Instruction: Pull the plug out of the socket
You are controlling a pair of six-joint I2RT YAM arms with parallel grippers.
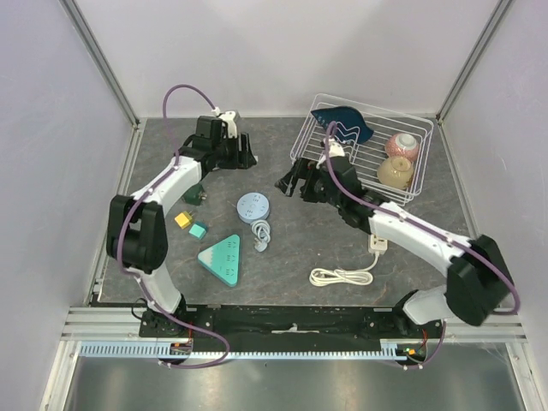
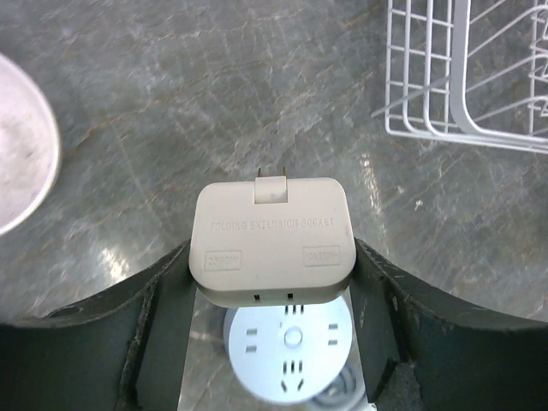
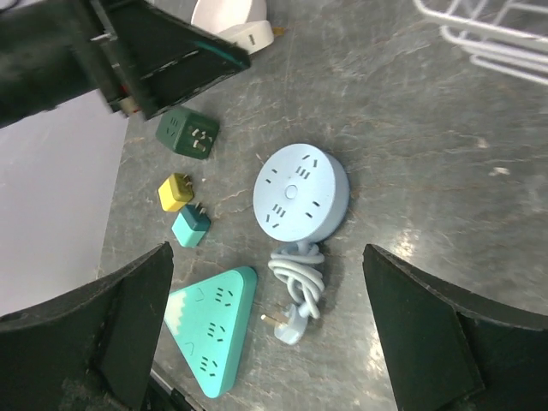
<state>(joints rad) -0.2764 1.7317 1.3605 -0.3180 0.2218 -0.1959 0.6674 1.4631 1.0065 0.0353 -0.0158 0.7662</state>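
Observation:
The left gripper comes down onto the bare tabletop beyond the round socket next and releases the adapter [image 2: 272, 235], since it is already apart from the socket.
My left gripper [image 2: 272, 287] is shut on a white plug adapter [image 2: 272, 235] marked "folding extension socket". It holds the adapter in the air, its pins pointing away from the camera. The round pale-blue socket [image 2: 291, 351] lies on the table below it, apart from the adapter, with nothing plugged in. In the top view the left gripper [image 1: 242, 157] is behind the round socket [image 1: 253, 207]. My right gripper [image 1: 289, 181] is open and empty, and hovers to the right of the socket [image 3: 301, 195]. The held adapter also shows in the right wrist view [image 3: 248, 32].
The socket's coiled cord and plug [image 3: 295, 295] lie beside it. A teal triangular power strip [image 1: 223, 257], a yellow plug [image 1: 182, 220], a teal plug [image 1: 198, 230] and a green cube socket [image 1: 195, 195] lie at left. A white cord [image 1: 342, 276] lies front right. A wire basket [image 1: 402, 120] holds bowls.

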